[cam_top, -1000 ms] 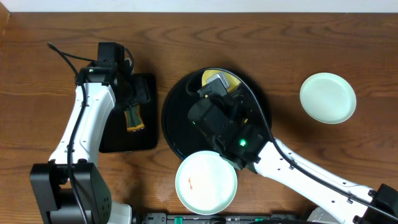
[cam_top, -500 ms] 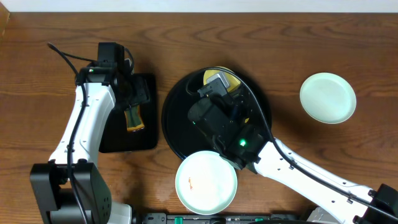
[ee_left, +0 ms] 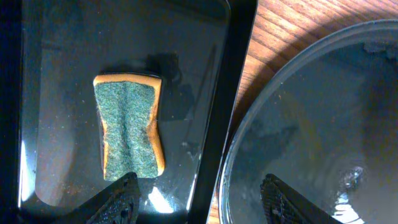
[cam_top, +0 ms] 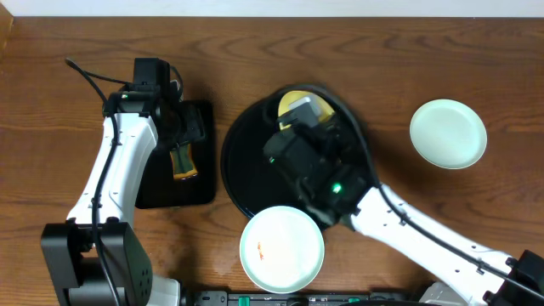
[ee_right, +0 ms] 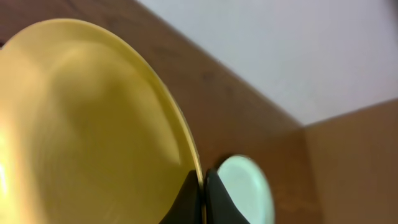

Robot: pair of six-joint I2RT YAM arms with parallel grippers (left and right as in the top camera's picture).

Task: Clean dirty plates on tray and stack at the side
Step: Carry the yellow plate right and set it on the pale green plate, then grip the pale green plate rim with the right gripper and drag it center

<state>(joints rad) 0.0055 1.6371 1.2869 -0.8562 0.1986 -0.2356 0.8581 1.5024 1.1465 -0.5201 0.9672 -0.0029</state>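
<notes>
The robot's right gripper will next swing the tilted yellow plate to the gripper's right in the overhead view, level it and let it go on top of the mint plate there.
My right gripper is shut on the rim of the pale yellow plate, which it holds tilted over the back of the round black tray. From overhead that plate peeks out past the right gripper. A pale plate with a small orange smear lies at the tray's front rim. A mint plate rests on the bare wood at the right. My left gripper stands open over the rectangular tray's right edge, holding nothing.
A green-and-orange sponge lies on the smaller rectangular black tray, left of the round tray. A strip of wood shows between the two trays. The left arm stretches along the table's left side.
My right arm has shifted a little to the right with the yellow plate in its jaws. The left arm and the other plates have not moved.
</notes>
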